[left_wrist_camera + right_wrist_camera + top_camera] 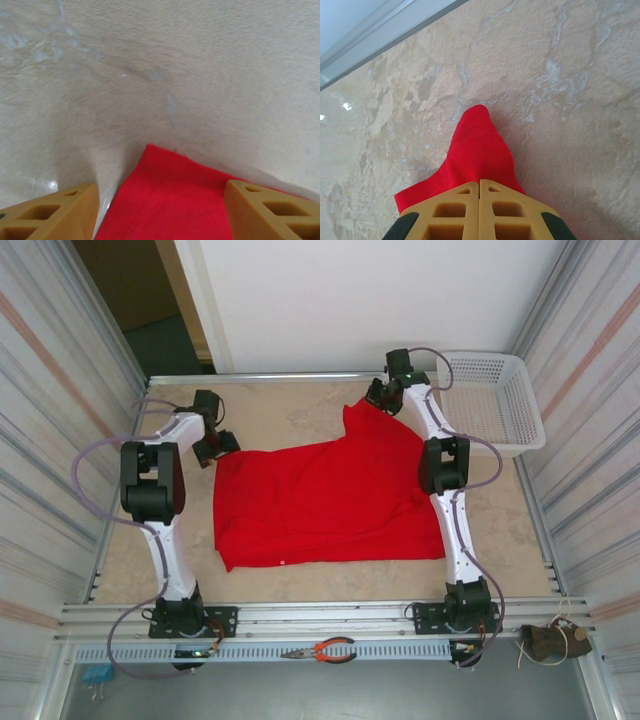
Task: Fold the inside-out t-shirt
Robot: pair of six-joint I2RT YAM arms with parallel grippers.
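Observation:
I should pull the pinched point back toward my base before my right gripper releases it over the wrinkled cloth.
The inside-out t-shirt is bright red and lies spread on the marbled table, wrinkled, with one point drawn toward the far right. My left gripper sits at its far left corner. In the left wrist view the left gripper is open, its tan fingers standing on either side of the red corner without closing on it. My right gripper is at the shirt's far right point. In the right wrist view the right gripper is shut on the cloth, whose tip sticks out beyond the fingertips.
A white plastic basket stands at the far right corner of the table. Orange-handled pliers lie on the rail in front of the arm bases. Corrugated walls close in both sides, and bare table shows behind the shirt.

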